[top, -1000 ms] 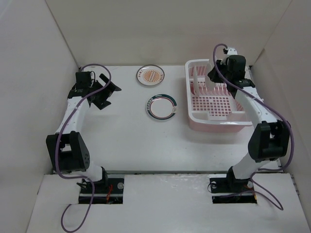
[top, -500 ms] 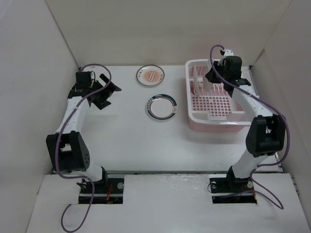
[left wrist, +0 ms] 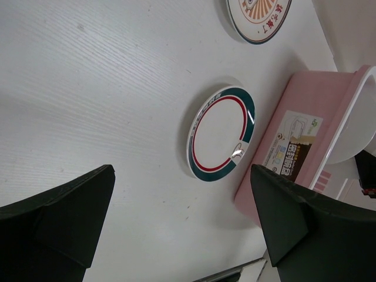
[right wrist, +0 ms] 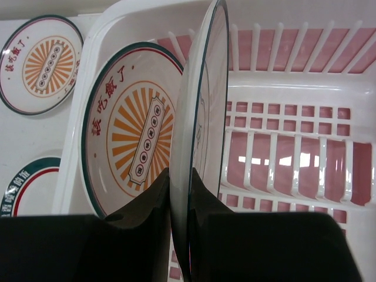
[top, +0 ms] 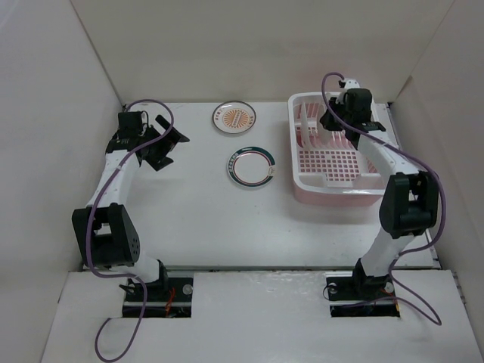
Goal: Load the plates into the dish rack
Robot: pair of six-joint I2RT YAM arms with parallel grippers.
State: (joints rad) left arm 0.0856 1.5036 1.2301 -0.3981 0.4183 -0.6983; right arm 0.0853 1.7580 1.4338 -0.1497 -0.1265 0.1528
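The right gripper will next lower the already upright white plate into the free slot below, beside the standing orange-patterned plate, and let go of the white plate's rim.
My right gripper is shut on the rim of a white plate with a thin dark rim, holding it upright on edge inside the dish rack. Just left of it an orange-patterned plate stands against the rack's end wall. A second orange-patterned plate and a plate with a dark ring lie flat on the table, left of the dish rack. My left gripper hovers open over the far left of the table, holding nothing. In its wrist view the ring plate lies beyond the left gripper.
White walls close in the table on the left, back and right. The rack stands at the back right, close to the right wall. Its pink side with a label faces the ring plate. Purple cables loop off both arms.
My right gripper has carried the held plate down into the rack. The left arm and the table plates have not moved.
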